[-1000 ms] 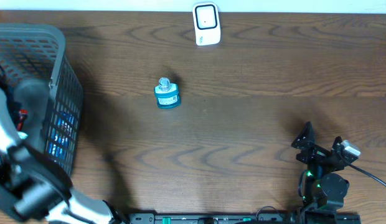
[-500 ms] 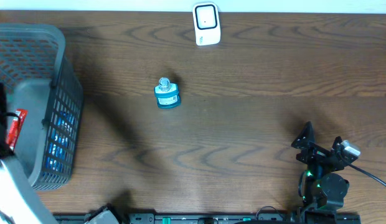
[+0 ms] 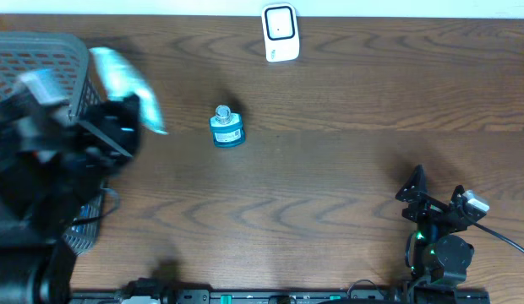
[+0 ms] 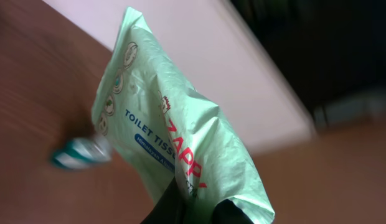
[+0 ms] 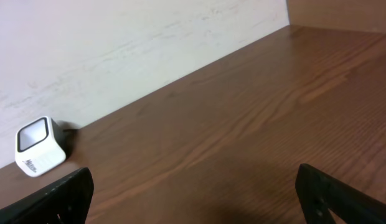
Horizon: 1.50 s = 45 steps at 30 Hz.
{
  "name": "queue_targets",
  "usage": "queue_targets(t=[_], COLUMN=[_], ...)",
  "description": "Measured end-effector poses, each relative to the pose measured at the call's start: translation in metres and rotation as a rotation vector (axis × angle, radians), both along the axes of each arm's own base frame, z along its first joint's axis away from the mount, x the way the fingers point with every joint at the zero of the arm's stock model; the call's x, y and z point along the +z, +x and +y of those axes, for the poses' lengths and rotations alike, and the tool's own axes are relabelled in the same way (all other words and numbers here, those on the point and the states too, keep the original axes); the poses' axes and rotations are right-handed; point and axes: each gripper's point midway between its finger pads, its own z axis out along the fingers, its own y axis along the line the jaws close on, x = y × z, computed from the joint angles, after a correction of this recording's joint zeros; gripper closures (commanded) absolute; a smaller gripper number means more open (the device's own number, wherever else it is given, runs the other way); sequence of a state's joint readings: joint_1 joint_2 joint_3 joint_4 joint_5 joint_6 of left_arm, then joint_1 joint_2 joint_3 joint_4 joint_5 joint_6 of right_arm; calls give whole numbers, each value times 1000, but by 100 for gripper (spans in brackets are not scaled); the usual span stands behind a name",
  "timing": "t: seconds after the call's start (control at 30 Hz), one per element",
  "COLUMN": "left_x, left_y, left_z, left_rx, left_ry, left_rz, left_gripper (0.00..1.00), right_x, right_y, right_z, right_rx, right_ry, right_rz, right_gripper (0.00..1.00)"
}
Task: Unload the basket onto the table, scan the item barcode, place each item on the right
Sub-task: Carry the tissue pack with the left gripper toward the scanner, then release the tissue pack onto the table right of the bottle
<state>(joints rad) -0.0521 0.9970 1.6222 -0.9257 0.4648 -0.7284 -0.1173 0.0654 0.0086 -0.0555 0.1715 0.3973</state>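
The robot's left gripper will swing to the right in the overhead view, past the teal bottle, then go down and release the pack (image 3: 125,83) where the bare tabletop leaves room.
My left gripper (image 4: 199,210) is shut on the lower edge of a pale green pack of toilet tissue (image 4: 174,130), which hangs in the air with its printed face toward the camera. In the overhead view the pack (image 3: 125,83) is a motion-blurred streak just right of the basket, and the left gripper (image 3: 127,114) is below it. A barcode does not show. The white scanner (image 3: 280,32) stands at the table's far edge and also shows in the right wrist view (image 5: 38,146). My right gripper (image 3: 434,196) rests open near the front right, with nothing between its fingers (image 5: 56,199).
A grey mesh basket (image 3: 51,55) stands at the far left, partly covered by the left arm. A small teal bottle (image 3: 226,127) stands upright mid-table, also seen blurred behind the pack (image 4: 81,152). A pale wall runs behind the table.
The left arm has swung up from the front left to just right of the basket, now holding the tissue pack. The right arm has not moved.
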Motion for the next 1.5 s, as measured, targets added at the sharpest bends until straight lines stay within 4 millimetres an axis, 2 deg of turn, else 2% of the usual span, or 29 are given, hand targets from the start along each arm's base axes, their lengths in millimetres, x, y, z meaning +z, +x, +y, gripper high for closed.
queue_targets(t=[0.17,0.3,0.37,0.5,0.63,0.83,0.97,1.0,1.1,1.2,1.37,1.5], left_x=[-26,-50,-69,-128,-203,-304,-353,-361,-379,-382,-372,-339], left_y=[-11,-21,-24,-11,12,38,42,42,43,45,48,48], left_z=[-85,-137,-163,-204,-226,-238,-241,-241,-239,-238,-235,-230], left_rx=[-384,-611,-710,-788,-749,-673,-669,-670,-670,-660,-636,-621], left_ry=[64,148,211,402,663,1006,1125,1143,1186,1194,1205,1197], left_rz=[60,82,97,164,258,353,404,414,437,441,418,381], left_gripper=[93,93,93,93,93,93,92,86,46,22,10,9], right_x=[0,0,0,0,0,0,0,0,0,0,0,0], right_y=[0,0,0,0,0,0,0,0,0,0,0,0], right_z=[0,0,0,0,0,0,0,0,0,0,0,0], right_rx=[0,0,0,0,0,0,0,0,0,0,0,0], right_ry=[0,0,0,0,0,0,0,0,0,0,0,0], right_rz=[0,0,0,0,0,0,0,0,0,0,0,0], right_gripper=[1,1,1,1,1,1,1,1,1,1,1,1])
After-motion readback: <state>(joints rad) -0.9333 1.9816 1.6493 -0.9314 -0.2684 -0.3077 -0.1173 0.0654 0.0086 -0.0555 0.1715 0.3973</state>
